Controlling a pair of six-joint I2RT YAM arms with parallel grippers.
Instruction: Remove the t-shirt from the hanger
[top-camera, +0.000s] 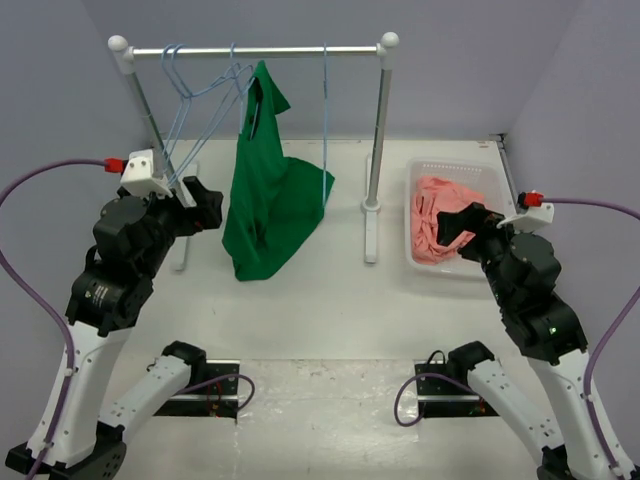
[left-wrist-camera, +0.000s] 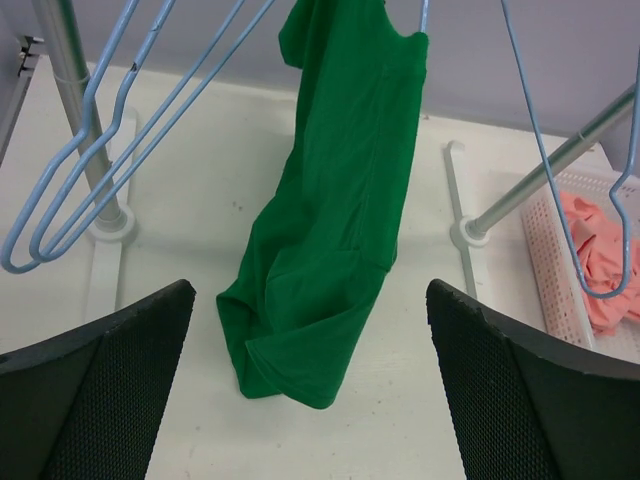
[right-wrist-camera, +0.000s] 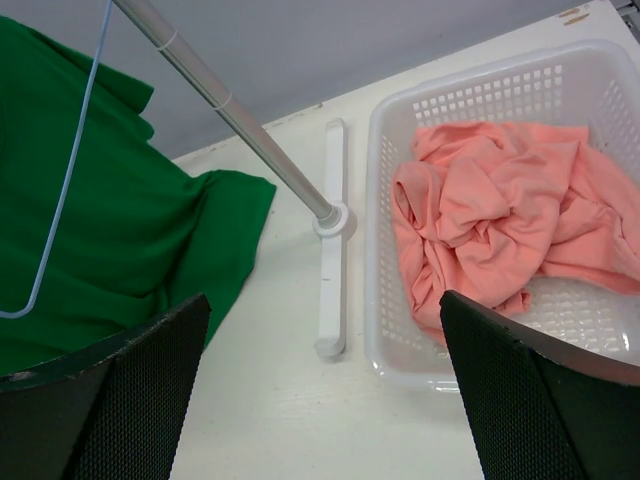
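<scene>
My left gripper moves up, outward and toward the right in the top view onto the hanger's wire below its hook (top-camera: 240, 92) (left-wrist-camera: 424, 15) next, since the shirt leaves that wire bare.
The dark green t-shirt (top-camera: 268, 200) hangs bunched from a light blue wire hanger (top-camera: 247, 78) on the rack's rail (top-camera: 300, 50). Its lower end lies crumpled on the table. It also shows in the left wrist view (left-wrist-camera: 335, 230) and the right wrist view (right-wrist-camera: 110, 230). My left gripper (top-camera: 207, 207) is open and empty, just left of the shirt at mid height; in its own view (left-wrist-camera: 310, 400) the shirt's lower end lies between the fingers, further off. My right gripper (top-camera: 458, 226) is open and empty, over the basket's near left side (right-wrist-camera: 325, 400).
Two or three empty blue hangers (top-camera: 190, 90) hang at the rail's left end (left-wrist-camera: 80, 180). Another empty hanger (top-camera: 325, 130) hangs right of the shirt (left-wrist-camera: 620, 200). A white basket (top-camera: 455, 168) holds a salmon-pink garment (top-camera: 435, 205). The rack's right post (top-camera: 378, 130) stands between shirt and basket.
</scene>
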